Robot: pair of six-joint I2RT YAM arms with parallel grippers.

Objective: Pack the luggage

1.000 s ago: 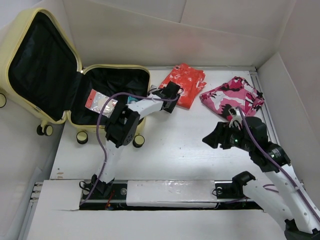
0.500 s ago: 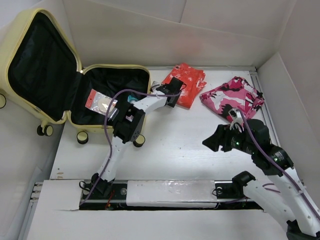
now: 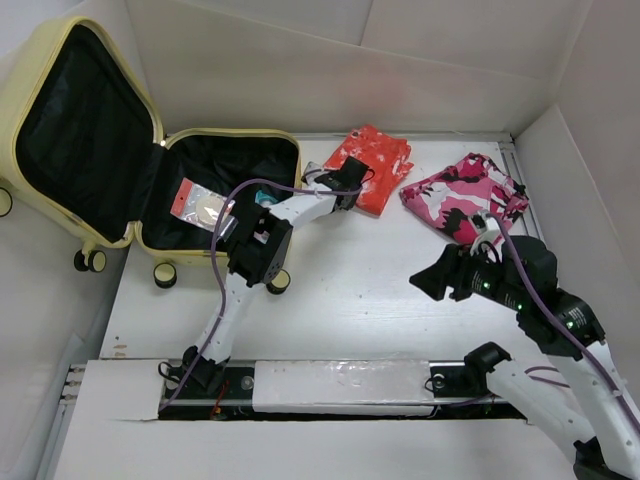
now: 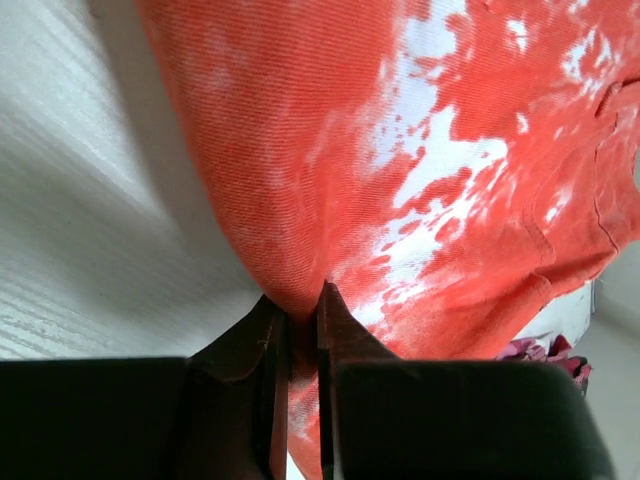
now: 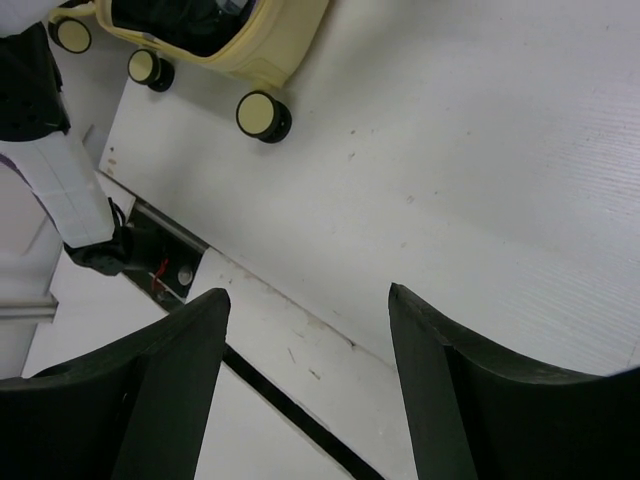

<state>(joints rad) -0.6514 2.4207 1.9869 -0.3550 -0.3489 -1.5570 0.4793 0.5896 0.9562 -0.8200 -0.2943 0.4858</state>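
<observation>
The left gripper lifts next, moves to the left in the top view, lowers the garment inside and releases, since the suitcase's lower half (image 3: 226, 168) lies open.
The luggage (image 3: 148, 243), a pale yellow hard-shell suitcase, lies open at the far left with its black lining showing. An orange-red and white garment (image 3: 385, 155) lies on the table just right of it. My left gripper (image 3: 347, 178) is at that garment's near-left edge. The left wrist view shows the fingers (image 4: 298, 300) shut on a pinched fold of the orange cloth (image 4: 400, 150). My right gripper (image 3: 435, 280) hovers over the bare table at the right. It is open with nothing between its fingers (image 5: 308, 292). The luggage (image 5: 270, 50) and its wheels show in that view's top left.
A pink camouflage garment (image 3: 465, 195) lies at the back right, beyond my right arm. Inside the suitcase's lower half lie a red-and-clear packet (image 3: 195, 205) and a small teal item (image 3: 262, 200). White walls enclose the table. A caster wheel (image 3: 277, 282) sits beside the left arm.
My left gripper reached onto the orange garment's edge and shut on it. My right arm rose slightly, still open.
</observation>
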